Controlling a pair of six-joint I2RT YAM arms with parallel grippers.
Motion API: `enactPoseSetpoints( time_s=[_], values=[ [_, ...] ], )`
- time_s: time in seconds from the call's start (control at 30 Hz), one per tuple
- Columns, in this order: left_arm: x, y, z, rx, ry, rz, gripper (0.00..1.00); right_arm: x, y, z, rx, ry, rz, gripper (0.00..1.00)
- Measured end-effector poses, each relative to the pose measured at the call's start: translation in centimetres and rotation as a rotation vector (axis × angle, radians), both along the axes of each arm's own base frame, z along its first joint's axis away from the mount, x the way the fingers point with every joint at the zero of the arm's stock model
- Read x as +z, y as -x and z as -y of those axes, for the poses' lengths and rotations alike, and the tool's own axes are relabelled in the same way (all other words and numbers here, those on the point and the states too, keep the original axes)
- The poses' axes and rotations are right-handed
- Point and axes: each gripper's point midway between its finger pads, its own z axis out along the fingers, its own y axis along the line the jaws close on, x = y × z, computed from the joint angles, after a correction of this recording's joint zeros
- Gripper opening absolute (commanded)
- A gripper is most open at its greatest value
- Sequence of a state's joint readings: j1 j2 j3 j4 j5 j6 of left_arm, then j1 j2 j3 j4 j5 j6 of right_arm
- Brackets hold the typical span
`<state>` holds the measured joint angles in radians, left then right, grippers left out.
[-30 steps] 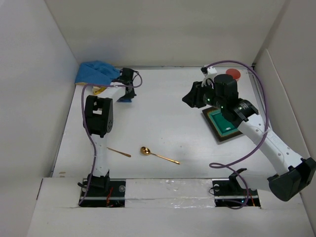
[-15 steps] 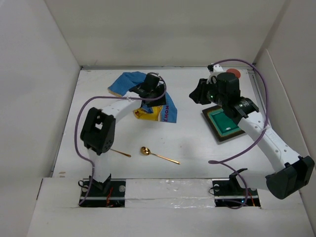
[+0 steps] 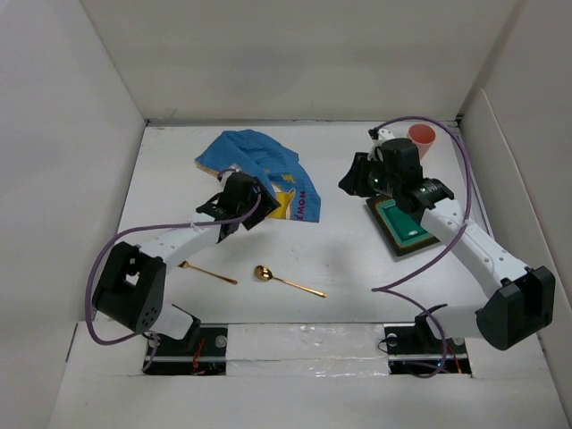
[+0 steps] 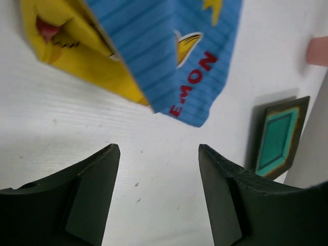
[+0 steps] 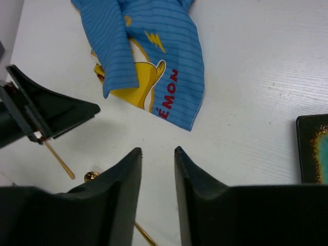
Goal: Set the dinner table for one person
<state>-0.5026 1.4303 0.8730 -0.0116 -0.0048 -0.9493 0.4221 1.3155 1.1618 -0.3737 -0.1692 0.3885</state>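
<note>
The mat's folded-over blue corner is just outward of and below my fingers. My left gripper should next ease outward and down, with open fingers astride that corner.
The blue cartoon-printed cloth mat (image 3: 264, 172) lies crumpled and partly folded on the white dinner table (image 3: 349, 264), left of centre at the back. My left gripper (image 3: 239, 206) hovers just in front of the mat (image 4: 154, 46), open (image 4: 158, 154), with only bare table between its fingers. My right gripper (image 3: 351, 179) hangs above the table to the right of the mat (image 5: 154, 56), its jaws a little apart (image 5: 158, 151) and empty. A dark square plate with a green centre (image 3: 407, 223) lies under the right arm. A gold spoon (image 3: 284, 278) and a thin gold stick (image 3: 207, 273) lie near the front.
A pink cup (image 3: 422, 138) stands at the back right, behind the plate (image 4: 277, 136). White walls close in the table on the left, back and right. The left gripper's fingers (image 5: 51, 110) show in the right wrist view, close to the stick (image 5: 59, 160).
The left gripper pulled the mat from the far left corner toward the middle, let it go, opened and drew back toward the front. The right gripper shifted slightly.
</note>
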Motion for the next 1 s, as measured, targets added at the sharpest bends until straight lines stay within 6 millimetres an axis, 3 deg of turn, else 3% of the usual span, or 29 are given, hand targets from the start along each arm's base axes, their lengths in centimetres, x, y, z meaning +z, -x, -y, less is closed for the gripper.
enactPoseSetpoints(
  time_s=[0.13,0.4,0.67,0.8,1.0],
  values=[
    [-2.3,0.4,-0.3,0.069,0.041,-0.069,0.63,0.0,0.1,-0.3,0.012,-0.005,0.001,0.46],
    [-0.8,-2.2,0.8,0.159,0.194,0.003,0.64,-2.2,1.4,-1.4,0.058,0.010,-0.049,0.46],
    [-2.0,-3.5,0.6,0.216,0.216,0.002,0.54,-2.8,1.9,-1.8,0.075,0.014,-0.064,0.46],
    [-3.0,-3.8,0.0,0.237,0.197,-0.011,0.38,-2.9,1.9,-1.8,0.074,0.015,-0.067,0.46],
    [-2.7,-4.5,-0.7,0.262,0.176,0.012,0.26,-4.7,1.4,-1.7,0.053,0.042,-0.099,0.47]
  ],
)
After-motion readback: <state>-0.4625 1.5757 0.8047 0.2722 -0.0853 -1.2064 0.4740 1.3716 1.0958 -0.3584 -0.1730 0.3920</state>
